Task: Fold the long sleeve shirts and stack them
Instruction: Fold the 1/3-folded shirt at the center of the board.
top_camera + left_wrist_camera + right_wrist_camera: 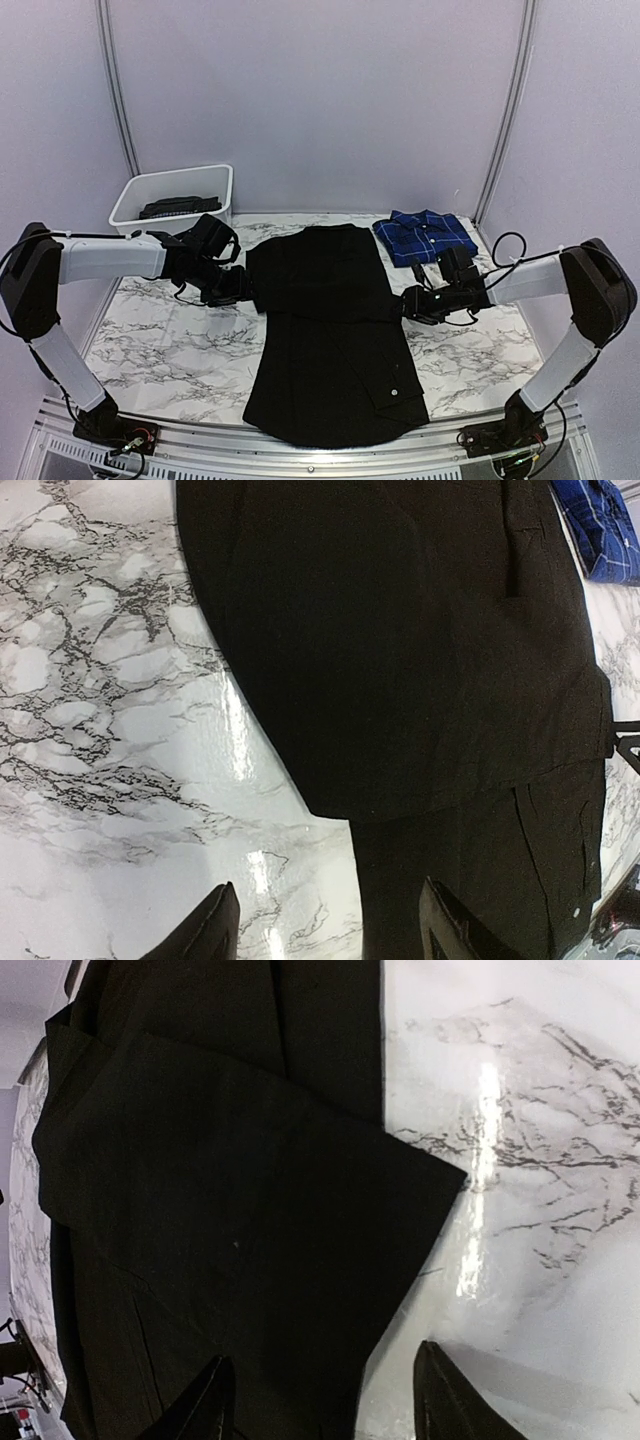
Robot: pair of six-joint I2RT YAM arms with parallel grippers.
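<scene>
The fold's jutting edge (pixel 396 306) (pixel 352 1370) lies just left in the top view, so next my right gripper should tilt its open fingers and slide them that way over it.
The black long sleeve shirt (pixel 330 330) lies flat down the middle of the marble table (pixel 160 340), sleeves folded in over the body. The dark blue plaid shirt (pixel 425 235) rests folded at the back right. My left gripper (pixel 237 288) is at the black shirt's left edge. In the left wrist view it (pixel 325 932) is open, one finger over marble and the other over black cloth (pixel 420 680). My right gripper (pixel 410 303) is at the shirt's right edge. In the right wrist view it (pixel 325 1405) is open, straddling the edge of the folded cloth (pixel 230 1210), holding nothing.
A white plastic bin (pixel 135 195) with a dark garment inside stands at the back left. The plaid shirt's corner (pixel 605 530) shows at the top right of the left wrist view. Bare marble lies either side of the black shirt.
</scene>
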